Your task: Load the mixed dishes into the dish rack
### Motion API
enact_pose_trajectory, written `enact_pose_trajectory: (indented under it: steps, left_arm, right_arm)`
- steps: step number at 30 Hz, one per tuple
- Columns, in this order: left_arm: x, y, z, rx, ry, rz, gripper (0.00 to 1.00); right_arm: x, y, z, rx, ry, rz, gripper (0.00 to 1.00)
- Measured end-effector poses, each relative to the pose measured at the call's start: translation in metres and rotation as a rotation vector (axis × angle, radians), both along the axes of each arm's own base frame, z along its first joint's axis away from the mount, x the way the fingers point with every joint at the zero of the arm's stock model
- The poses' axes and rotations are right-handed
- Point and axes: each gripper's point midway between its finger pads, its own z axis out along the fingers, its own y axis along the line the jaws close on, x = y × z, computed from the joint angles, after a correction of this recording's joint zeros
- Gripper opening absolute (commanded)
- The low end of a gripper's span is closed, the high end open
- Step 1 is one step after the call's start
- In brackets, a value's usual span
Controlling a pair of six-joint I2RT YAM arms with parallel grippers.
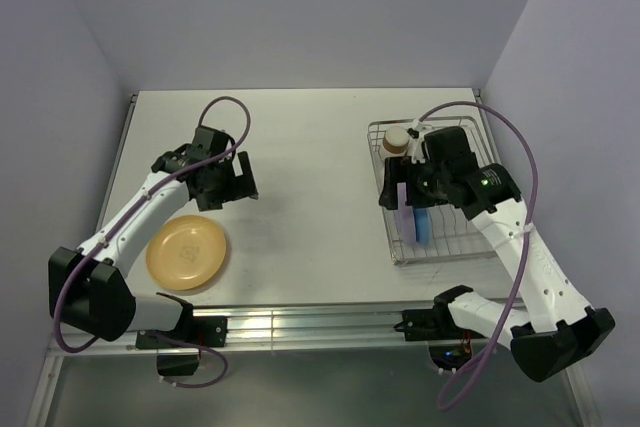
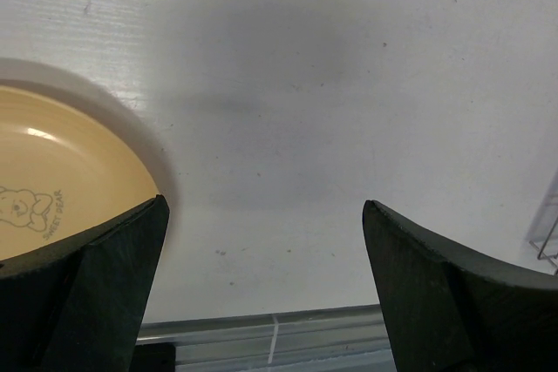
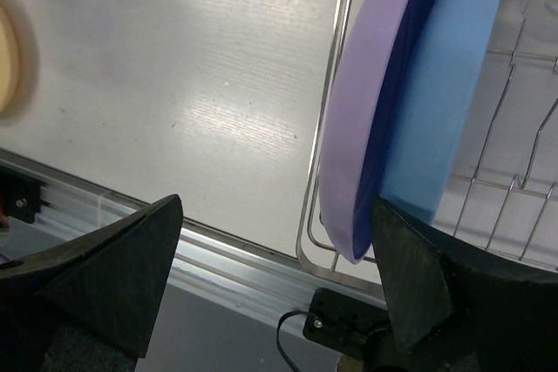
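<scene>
The orange-yellow plate's rack-side rim (image 1: 224, 234) (image 2: 154, 184) is below and behind my left gripper, which is above bare table. My left gripper will move down and back next, to straddle that rim.
The orange-yellow plate (image 1: 186, 252) lies flat on the table at the front left, and its rim (image 2: 52, 189) shows beside my left finger. My left gripper (image 1: 232, 185) (image 2: 263, 206) hovers open just beyond the plate, over bare table, holding nothing. In the dish rack (image 1: 440, 247) (image 3: 312, 215) at the right, a purple plate (image 1: 402, 209) (image 3: 366, 111) stands on edge against a blue plate (image 1: 423, 224) (image 3: 449, 102). A brown cup (image 1: 397, 140) sits at the rack's far left corner. My right gripper (image 1: 393, 190) (image 3: 277, 206) is open above the rack's left side, its right finger next to the purple plate's lower edge.
The table's near edge is a metal rail (image 3: 227, 259) (image 2: 270, 337). Walls close in behind and to both sides. A purple cable (image 1: 515, 147) loops from the right arm over the rack's right side.
</scene>
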Motion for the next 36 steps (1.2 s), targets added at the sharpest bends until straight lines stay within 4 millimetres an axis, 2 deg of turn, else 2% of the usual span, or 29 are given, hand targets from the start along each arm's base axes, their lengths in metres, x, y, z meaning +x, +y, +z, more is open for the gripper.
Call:
enact_pose_trajectory:
  steps: [4, 9, 13, 16, 20, 27, 30, 31, 33, 34, 36]
  left_arm:
    - [0.0, 0.01, -0.006, 0.037, 0.006, 0.06, 0.99]
    - [-0.005, 0.023, -0.017, 0.072, 0.032, 0.14, 0.99]
    - [-0.014, 0.036, -0.035, 0.086, 0.077, 0.217, 0.99]
    - [-0.027, 0.052, -0.057, 0.072, 0.139, 0.29, 0.99]
    - [-0.043, 0.073, -0.084, 0.06, 0.233, 0.386, 0.99]
    - [-0.039, 0.069, -0.107, 0.026, 0.287, 0.395, 0.87]
    - [-0.037, 0.067, -0.117, 0.024, 0.315, 0.389, 0.72]
    - [-0.036, 0.066, -0.121, 0.026, 0.326, 0.385, 0.61]
    - [-0.035, 0.066, -0.123, 0.031, 0.346, 0.379, 0.47]
    - [-0.033, 0.066, -0.124, 0.03, 0.349, 0.372, 0.34]
    - [-0.031, 0.064, -0.125, 0.024, 0.354, 0.363, 0.16]
  right_arm:
    - [0.006, 0.003, 0.026, 0.029, -0.058, -0.001, 0.95]
    - [0.015, 0.008, 0.08, 0.081, -0.174, 0.001, 0.94]
    - [0.017, 0.009, 0.12, 0.112, -0.26, 0.002, 0.94]
    - [0.016, 0.008, 0.13, 0.121, -0.283, 0.003, 0.93]
    - [0.011, 0.007, 0.128, 0.118, -0.272, 0.003, 0.93]
    - [-0.001, 0.003, 0.131, 0.131, -0.28, -0.002, 0.93]
    - [-0.006, 0.002, 0.133, 0.136, -0.285, -0.004, 0.93]
    - [-0.006, 0.001, 0.133, 0.137, -0.287, -0.004, 0.93]
    - [-0.007, 0.001, 0.133, 0.137, -0.287, -0.004, 0.93]
    - [-0.007, 0.001, 0.133, 0.137, -0.285, -0.004, 0.93]
    - [-0.007, 0.001, 0.133, 0.136, -0.284, -0.005, 0.93]
